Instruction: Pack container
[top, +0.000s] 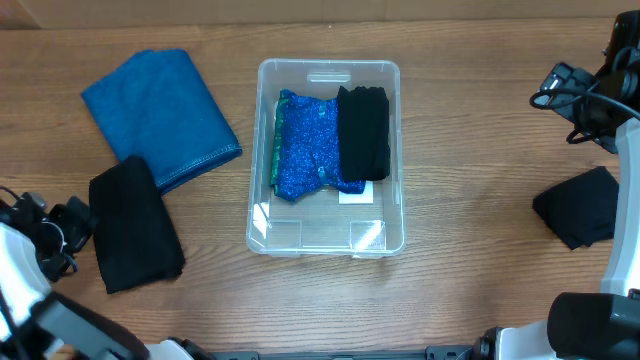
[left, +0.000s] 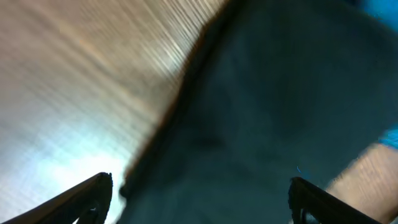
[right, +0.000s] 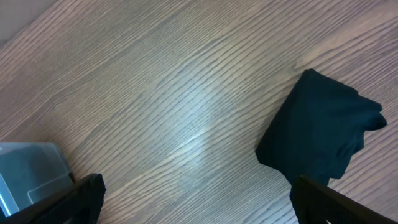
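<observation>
I will move my left gripper down and toward the container (top: 262, 225) next, onto the black folded cloth's nearest long edge (top: 102, 225), because this cloth is still unpacked on the tabletop.
The clear plastic container (top: 262, 225) sits at the table's middle. It holds a sparkly blue cloth (top: 305, 150) and a black folded cloth (top: 363, 132); its corner shows in the right wrist view (right: 25, 171). A black folded cloth (top: 133, 225) lies at the left, and fills the left wrist view (left: 267, 106). My left gripper (left: 199, 196) is open just above it, jaws either side. A blue folded cloth (top: 160, 112) lies at the far left. Another black cloth (top: 585, 205) lies at the right (right: 320, 134). My right gripper (right: 196, 199) is open and empty above bare table.
The wooden table (top: 470, 150) runs to the frame edges. The container's near end shows a white label (top: 357, 195) on its base and bare floor. The right arm's body (top: 590, 95) hangs above the far right corner.
</observation>
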